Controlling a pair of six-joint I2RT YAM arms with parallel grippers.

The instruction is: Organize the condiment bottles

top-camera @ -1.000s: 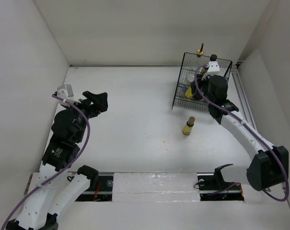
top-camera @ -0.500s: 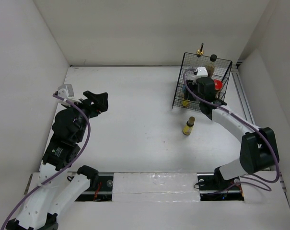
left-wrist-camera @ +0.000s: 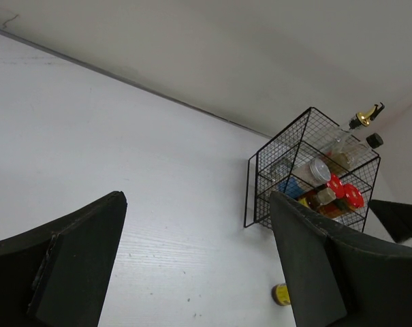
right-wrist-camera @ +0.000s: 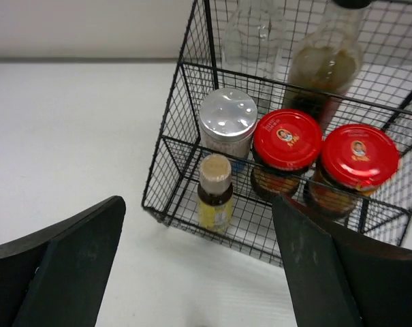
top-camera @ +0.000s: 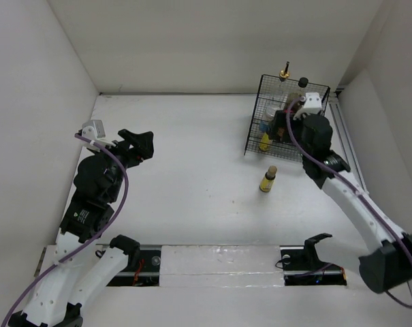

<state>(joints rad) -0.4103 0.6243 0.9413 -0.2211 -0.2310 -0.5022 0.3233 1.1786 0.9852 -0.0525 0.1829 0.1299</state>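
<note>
The yellow-labelled bottle is still outside the basket point(top-camera: 253, 129), so my right gripper should move back toward the base and down over its gold cap point(top-camera: 272, 169) next.
The black wire basket point(right-wrist-camera: 166, 170) holds a clear bottle point(right-wrist-camera: 253, 34), a dark bottle point(right-wrist-camera: 325, 68), a silver-topped white shaker point(right-wrist-camera: 227, 122), two red-lidded jars point(right-wrist-camera: 286, 146) point(right-wrist-camera: 355, 163) and a small yellow-labelled bottle point(right-wrist-camera: 214, 192) standing at its front left. Another small yellow-labelled bottle point(top-camera: 267, 178) stands on the table in front of the basket point(top-camera: 253, 129). My right gripper point(right-wrist-camera: 195, 203) hovers open above the basket's front, holding nothing. My left gripper point(top-camera: 141, 143) is open and empty far to the left, with the basket point(left-wrist-camera: 257, 191) and the loose bottle point(left-wrist-camera: 281, 294) in its view.
White walls enclose the table on the left, back and right. The basket stands in the back right corner near a rail point(top-camera: 345, 143) along the right wall. A mostly white strip point(top-camera: 212, 262) runs along the near edge between the arm bases.
My right gripper swung left and then back right over the basket's front, and its jaws have opened wide. The left arm has not moved.
</note>
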